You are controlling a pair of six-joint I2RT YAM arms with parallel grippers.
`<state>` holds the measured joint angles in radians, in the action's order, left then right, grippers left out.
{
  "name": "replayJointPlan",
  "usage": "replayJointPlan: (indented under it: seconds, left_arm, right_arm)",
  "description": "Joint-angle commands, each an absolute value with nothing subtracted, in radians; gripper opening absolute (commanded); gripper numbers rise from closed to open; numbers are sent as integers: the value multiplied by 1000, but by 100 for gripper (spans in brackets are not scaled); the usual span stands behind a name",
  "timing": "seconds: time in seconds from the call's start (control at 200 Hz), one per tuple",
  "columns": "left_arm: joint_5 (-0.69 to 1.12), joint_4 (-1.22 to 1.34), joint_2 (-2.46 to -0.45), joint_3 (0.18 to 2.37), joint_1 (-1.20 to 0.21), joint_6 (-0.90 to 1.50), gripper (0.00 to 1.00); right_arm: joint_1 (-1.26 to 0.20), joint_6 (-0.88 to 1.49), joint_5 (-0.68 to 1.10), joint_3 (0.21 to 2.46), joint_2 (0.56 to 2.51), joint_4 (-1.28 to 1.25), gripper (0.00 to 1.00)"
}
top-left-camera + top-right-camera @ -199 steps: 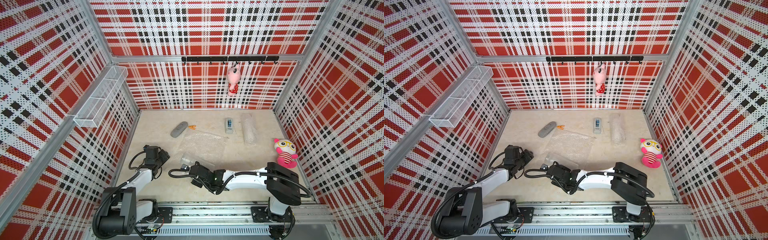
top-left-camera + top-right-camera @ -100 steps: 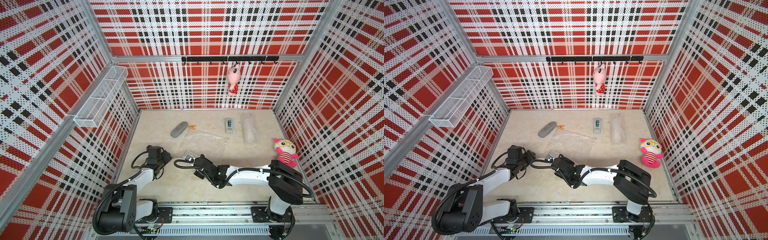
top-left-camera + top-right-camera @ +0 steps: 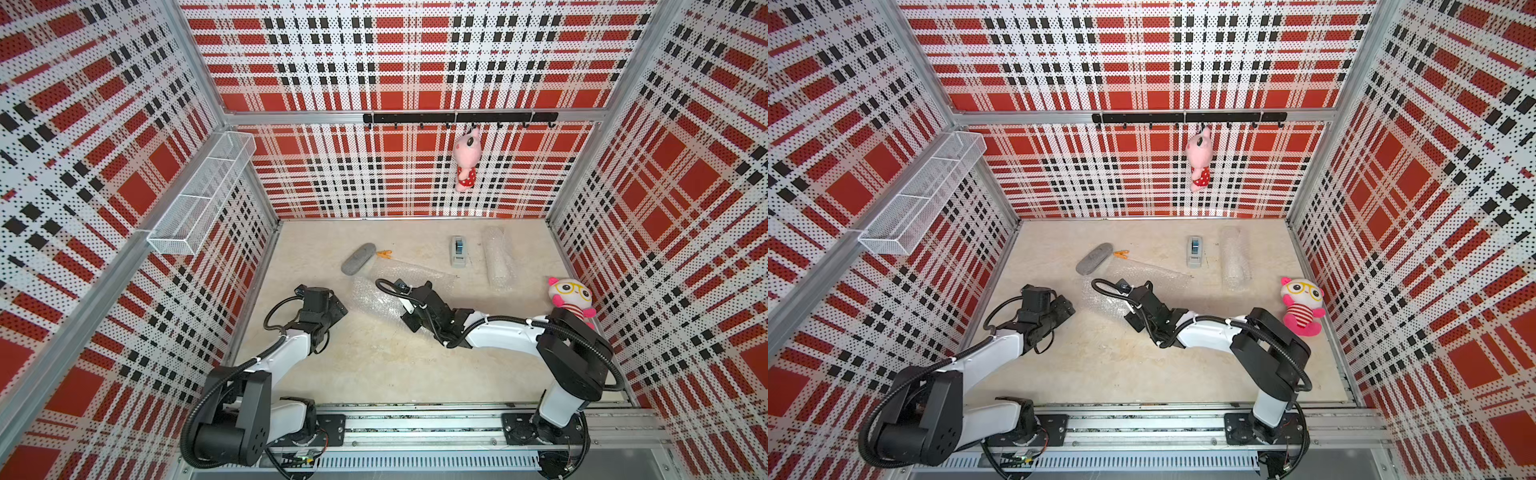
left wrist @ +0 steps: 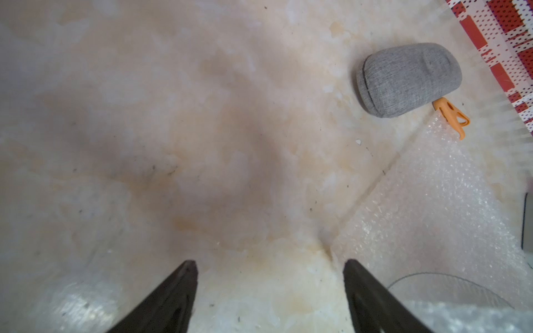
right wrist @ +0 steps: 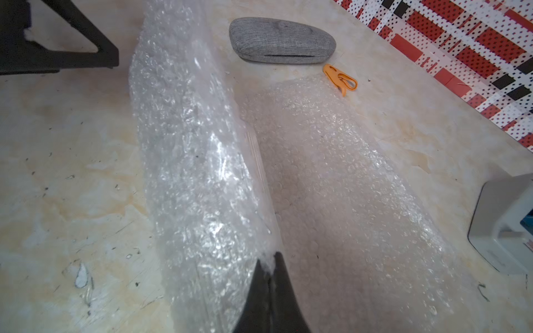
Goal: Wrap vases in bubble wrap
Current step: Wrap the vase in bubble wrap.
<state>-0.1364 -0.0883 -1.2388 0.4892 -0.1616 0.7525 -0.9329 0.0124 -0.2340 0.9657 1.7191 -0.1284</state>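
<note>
I will pull the sheet's folded edge with my right gripper outward over the flat part of the sheet (image 3: 415, 272) (image 5: 322, 216) and let go of the edge, since that flat part is still unrolled.
A bubble wrap sheet (image 3: 415, 272) lies mid-table, its near part folded over into a long roll (image 3: 370, 299). In the right wrist view my right gripper (image 5: 269, 263) is shut on the folded edge of that bubble wrap (image 5: 196, 173). I cannot make out the vase inside the roll. In both top views the right gripper (image 3: 405, 309) sits at the roll's near end. My left gripper (image 4: 271, 265) stands open over bare table at the roll's left end (image 3: 338, 309), holding nothing. A second bubble-wrapped bundle (image 3: 496, 257) lies at the back right.
A grey oval case (image 3: 358, 258) and an orange clip (image 3: 384, 252) lie behind the sheet. A grey tape dispenser (image 3: 458, 250) stands at the back. A pink plush toy (image 3: 570, 300) sits by the right wall. A wire basket (image 3: 199, 199) hangs on the left wall.
My right gripper has moved toward the back of the table with the bubble wrap edge, folding the sheet over. My left gripper has opened wider and shifted slightly right.
</note>
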Motion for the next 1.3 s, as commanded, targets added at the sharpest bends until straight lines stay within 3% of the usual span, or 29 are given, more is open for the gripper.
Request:
replayJointPlan:
  seconds: [0.0,0.165,0.331,0.702,0.927,1.153,1.178,1.218,1.298]
  left_arm:
    - [-226,-135,-1179,542,-270,759,88]
    - [-292,-98,-1223,609,-474,797,94]
    - [-302,-115,-1383,710,-545,768,95]
    - [-309,-173,-1536,857,-563,732,96]
    - [-303,-180,-1594,875,-556,715,95]
    - [-307,-181,-1648,854,-551,711,85]
    - [-307,-181,-1653,853,-550,710,84]
    - [-305,-181,-1661,853,-549,709,84]
    - [-304,-181,-1675,853,-548,709,84]
  right_arm:
    - [-938,31,-144,944,1733,-172,0]
    - [-936,37,-121,928,1741,-184,0]
    - [-901,63,-82,912,1755,-210,0]
    - [-799,126,134,898,1846,-273,0]
    - [-783,127,116,888,1838,-263,0]
    - [-770,98,57,896,1767,-203,0]
    - [-770,94,47,900,1759,-193,4]
    - [-770,90,27,905,1743,-175,18]
    - [-770,77,-15,907,1693,-138,31]
